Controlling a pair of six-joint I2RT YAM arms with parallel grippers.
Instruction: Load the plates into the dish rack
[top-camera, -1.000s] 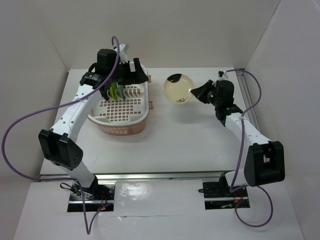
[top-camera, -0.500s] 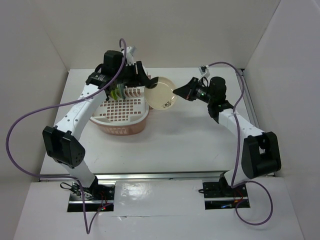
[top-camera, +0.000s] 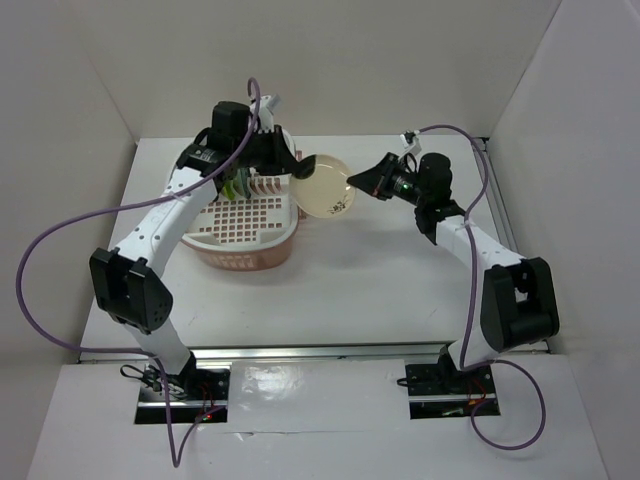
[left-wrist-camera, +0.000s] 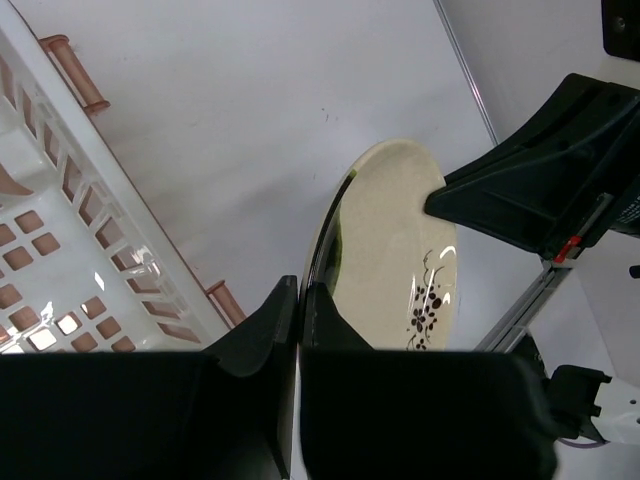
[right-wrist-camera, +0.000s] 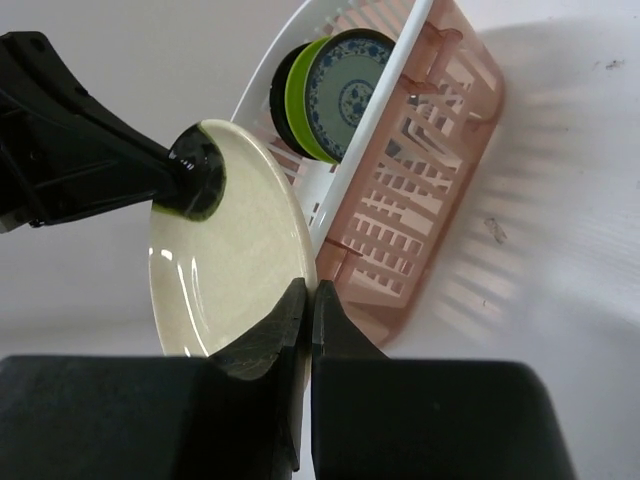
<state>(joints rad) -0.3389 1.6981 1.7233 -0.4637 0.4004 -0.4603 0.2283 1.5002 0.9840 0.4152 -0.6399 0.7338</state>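
The robot's left gripper needs to swing over the rack (top-camera: 250, 255) next and lower the cream plate into the slots beside the blue-green patterned plate (top-camera: 266, 186), then release it, since the slots are empty.
The cream plate (top-camera: 325, 187) with its dark flower mark hangs tilted in the air just right of the pink dish rack (top-camera: 250, 255). My left gripper (top-camera: 303, 170) is shut on its left rim and my right gripper (top-camera: 352, 183) is shut on its right rim. In the left wrist view the left gripper (left-wrist-camera: 300, 290) pinches the plate (left-wrist-camera: 390, 250) edge. The right wrist view has the right gripper (right-wrist-camera: 308, 290) clamped on the plate (right-wrist-camera: 230, 240). In the rack (right-wrist-camera: 420, 200) stand a black plate (right-wrist-camera: 278, 95), a lime green plate (right-wrist-camera: 295, 110) and a blue-green patterned plate (right-wrist-camera: 350, 90).
White walls enclose the table on three sides. A metal rail (top-camera: 500, 190) runs along the right edge. Purple cables loop from both arms. The rack's handle (left-wrist-camera: 75, 75) sticks out toward the held plate.
The right arm carried the cream plate leftward up to the rack. The left gripper swung off the rack toward it and closed on the plate's left rim.
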